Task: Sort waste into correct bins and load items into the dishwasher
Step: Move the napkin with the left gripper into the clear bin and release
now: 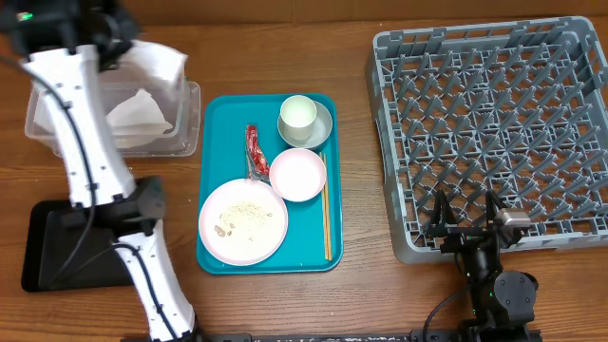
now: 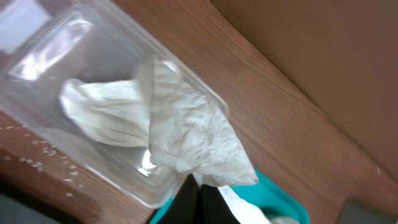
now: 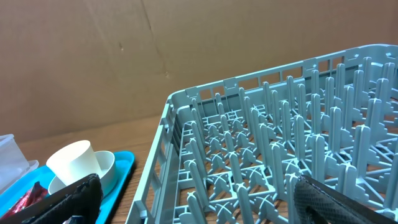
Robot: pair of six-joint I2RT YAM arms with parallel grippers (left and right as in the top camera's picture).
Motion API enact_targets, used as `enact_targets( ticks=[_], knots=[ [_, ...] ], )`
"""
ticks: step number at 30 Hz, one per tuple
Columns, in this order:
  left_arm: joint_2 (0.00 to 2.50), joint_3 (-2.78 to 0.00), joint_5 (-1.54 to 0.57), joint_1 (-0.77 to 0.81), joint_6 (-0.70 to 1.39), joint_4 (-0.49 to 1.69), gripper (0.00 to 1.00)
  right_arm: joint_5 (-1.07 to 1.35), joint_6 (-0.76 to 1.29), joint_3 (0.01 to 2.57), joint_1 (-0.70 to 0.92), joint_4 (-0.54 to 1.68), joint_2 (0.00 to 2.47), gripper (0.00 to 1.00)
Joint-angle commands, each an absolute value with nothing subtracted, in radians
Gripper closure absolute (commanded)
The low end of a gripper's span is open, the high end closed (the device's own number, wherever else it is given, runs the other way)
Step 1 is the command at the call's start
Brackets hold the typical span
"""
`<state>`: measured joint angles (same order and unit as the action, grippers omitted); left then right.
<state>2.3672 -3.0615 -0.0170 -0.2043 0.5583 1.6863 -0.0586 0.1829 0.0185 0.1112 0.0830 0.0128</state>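
The second white napkin [image 1: 141, 116] [image 2: 102, 109] inside the clear tub is below my left gripper. My left gripper will go down toward it next and release the crumpled napkin.
My left gripper [image 1: 122, 40] is shut on a crumpled white napkin [image 1: 158, 63] and holds it above the clear tub [image 1: 191, 122]. In the left wrist view the jaws [image 2: 200, 186] pinch the napkin [image 2: 189, 127] over the tub [image 2: 37, 74]. A second white napkin [image 1: 141, 114] lies inside the tub. A red wrapper [image 1: 255, 152], a cream cup [image 1: 297, 114] in a grey-green bowl [image 1: 321, 131], a pink bowl [image 1: 297, 175] and a pink plate [image 1: 242, 220] with rice scraps sit on the teal tray [image 1: 214, 114]. My right gripper [image 1: 465, 217] is open and empty at the near edge of the grey dish rack [image 1: 494, 123].
A black tray [image 1: 43, 252] lies at the front left, partly under my left arm. Wooden chopsticks [image 1: 325, 204] lie along the teal tray's right side. The right wrist view shows the rack's pegs [image 3: 261, 124], the cup [image 3: 71, 163] and the wrapper [image 3: 25, 199].
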Motion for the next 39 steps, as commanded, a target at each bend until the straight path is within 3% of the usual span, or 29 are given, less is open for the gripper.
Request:
enact_targets(
  ticks=[1, 16, 20, 22, 23, 24, 25, 28, 39],
  knots=[
    [2.413, -3.063, -0.015, -0.241, 0.628, 1.685, 0.96, -0.059, 0.181, 0.008, 0.109, 0.08, 0.003, 0.0],
    [2.613, -3.063, -0.02, -0.301, 0.658, 1.574, 0.96, -0.059, 0.182, 0.008, 0.109, 0.08, 0.003, 0.0],
    [2.593, -3.065, -0.043, -0.321, 0.658, 1.597, 0.9, -0.059, 0.182, 0.008, 0.109, 0.08, 0.003, 0.0],
    [2.581, -3.065, -0.084, -0.334, 0.657, 1.622, 0.77, -0.059, 0.181, 0.008, 0.109, 0.08, 0.003, 0.0],
    [2.575, -3.065, -0.118, -0.342, 0.657, 1.641, 0.43, -0.059, 0.182, 0.008, 0.109, 0.08, 0.003, 0.0],
    [2.571, -3.065, -0.151, -0.349, 0.657, 1.66, 0.18, -0.059, 0.181, 0.008, 0.109, 0.08, 0.003, 0.0],
    [2.569, -3.065, -0.184, -0.357, 0.65, 1.677, 0.17, -0.059, 0.181, 0.008, 0.109, 0.08, 0.003, 0.0],
    [2.567, -3.066, -0.281, -0.382, 0.578, 1.69, 0.31, -0.059, 0.182, 0.008, 0.109, 0.08, 0.003, 0.0],
    [2.538, -3.066, -0.718, -0.384, 0.356, 1.69, 0.31, -0.059, 0.182, 0.008, 0.109, 0.08, 0.003, 0.0]
  ],
)
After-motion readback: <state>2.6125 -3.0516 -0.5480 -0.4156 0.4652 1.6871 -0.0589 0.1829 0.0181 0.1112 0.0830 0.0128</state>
